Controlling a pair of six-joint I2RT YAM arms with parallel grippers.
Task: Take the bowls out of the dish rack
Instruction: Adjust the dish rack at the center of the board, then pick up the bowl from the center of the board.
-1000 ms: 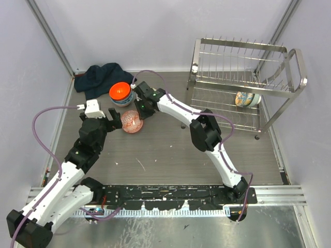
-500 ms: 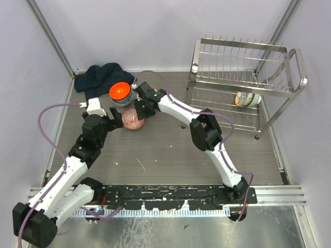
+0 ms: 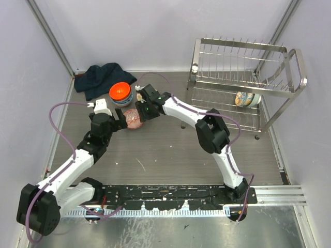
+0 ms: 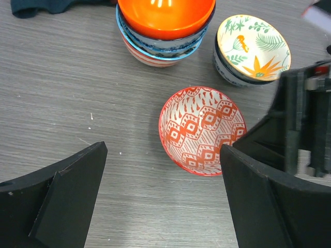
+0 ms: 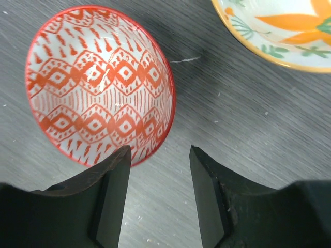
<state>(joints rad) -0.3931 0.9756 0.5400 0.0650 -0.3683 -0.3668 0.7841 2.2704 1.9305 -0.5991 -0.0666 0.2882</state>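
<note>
The robot next needs to bring its left gripper down over the bowl's free rim away from the right gripper, with one finger inside and one outside.
The red-and-white patterned bowl (image 3: 132,118) (image 4: 202,129) (image 5: 98,82) stands upright on the table. My right gripper (image 3: 140,110) (image 5: 159,155) hovers open at its rim; one finger (image 5: 111,196) overlaps the rim's edge, the other stands apart. My left gripper (image 3: 119,124) (image 4: 163,155) is wide open just short of the bowl, holding nothing. Behind the bowl stand an orange-topped stack of bowls (image 3: 120,93) (image 4: 165,23) and a leaf-patterned bowl (image 4: 252,49) (image 5: 279,23). One patterned bowl (image 3: 246,98) lies on the lower shelf of the dish rack (image 3: 282,93) at the back right.
A dark blue cloth (image 3: 101,77) lies crumpled in the back left corner, behind the bowl stack. Grey walls close in on the left, back and right. Both arms meet over the left half of the table.
My right gripper has opened and let go of the red patterned bowl, which now rests on the table. My left arm has reached forward towards that bowl.
</note>
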